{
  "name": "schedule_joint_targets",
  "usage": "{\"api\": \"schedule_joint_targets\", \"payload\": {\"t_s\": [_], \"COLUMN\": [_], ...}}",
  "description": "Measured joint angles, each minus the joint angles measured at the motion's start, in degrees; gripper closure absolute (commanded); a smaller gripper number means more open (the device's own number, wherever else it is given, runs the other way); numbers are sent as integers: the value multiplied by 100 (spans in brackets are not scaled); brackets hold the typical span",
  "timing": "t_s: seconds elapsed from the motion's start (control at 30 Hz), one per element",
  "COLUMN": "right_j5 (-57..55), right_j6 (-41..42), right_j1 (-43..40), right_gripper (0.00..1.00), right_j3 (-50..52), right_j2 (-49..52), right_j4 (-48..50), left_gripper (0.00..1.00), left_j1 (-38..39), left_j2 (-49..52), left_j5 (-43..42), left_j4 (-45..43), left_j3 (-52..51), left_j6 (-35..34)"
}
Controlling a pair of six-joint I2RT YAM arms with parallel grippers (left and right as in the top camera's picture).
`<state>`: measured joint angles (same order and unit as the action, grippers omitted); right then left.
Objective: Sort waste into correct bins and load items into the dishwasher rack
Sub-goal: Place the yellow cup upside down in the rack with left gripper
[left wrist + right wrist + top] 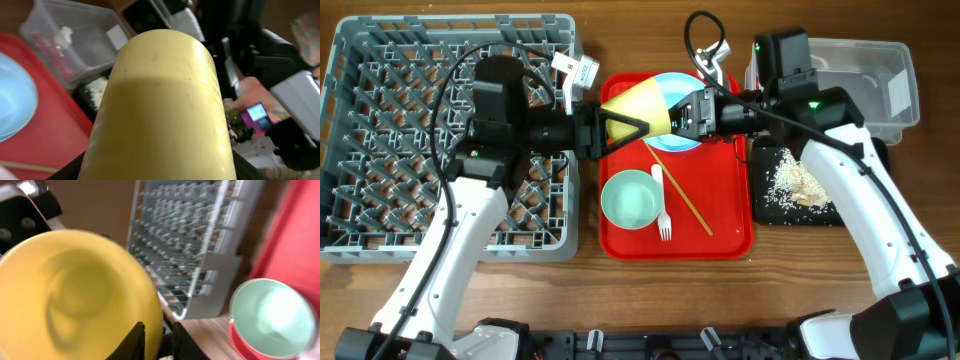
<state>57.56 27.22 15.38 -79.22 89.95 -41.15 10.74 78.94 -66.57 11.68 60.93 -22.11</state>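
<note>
My left gripper carries the cup [638,108] to the left in the overhead view and down onto the rack's near wires next, then releases it, because those rows stand empty.
The yellow-green cup [638,108] is held on its side above the red tray [730,225], between both arms. My left gripper [620,126] is shut on its narrow base end; the cup fills the left wrist view [160,110]. My right gripper [672,113] is shut on its rim, one finger inside and one outside [159,340]. A light-blue plate [688,88] lies under the cup. The pale green bowl [631,199], white fork [661,208] and chopsticks [682,200] lie on the red tray. The grey dishwasher rack [380,150] is at the left.
The clear tub [880,75] stands at the back right; the left wrist view shows a white napkin [62,36] and something red inside it. The black tray [768,205] holds rice-like scraps [798,182]. Cables loop over the rack and the tray's back edge.
</note>
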Motion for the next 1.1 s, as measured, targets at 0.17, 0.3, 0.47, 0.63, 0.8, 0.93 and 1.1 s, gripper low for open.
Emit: {"api": "schedule_joint_targets", "payload": {"t_s": [0.17,0.3,0.47,0.63,0.8,0.93,1.1], "right_j5": [-518,-957,-1626,-2175,-2452,-2590,-2658], "right_j6": [-28,-225,-570,-831,-940,-957,-957], "right_j1": [-516,-811,-815,-815,-815,-815,-815], "right_gripper": [75,75,75,75,75,75,75], "right_j3": [0,0,0,0,0,0,0], "right_j2": [0,2,2,2,2,2,2], "right_j4": [-227,-785,-1421,-1650,-1670,-1670,-1674], "left_gripper": [42,44,44,44,47,42,46], "left_j1": [-378,-935,-1762,-2551,-3128,-3215,-3215], "left_j2": [2,2,-20,-90,-168,-168,-168], "left_j5": [616,1351,2472,3700,4677,5152,5460], "left_j4": [981,1958,3246,4317,4704,4868,5154], "left_j3": [20,28,98,411,546,546,551], "left_j6": [411,636,769,815,807,807,807]}}
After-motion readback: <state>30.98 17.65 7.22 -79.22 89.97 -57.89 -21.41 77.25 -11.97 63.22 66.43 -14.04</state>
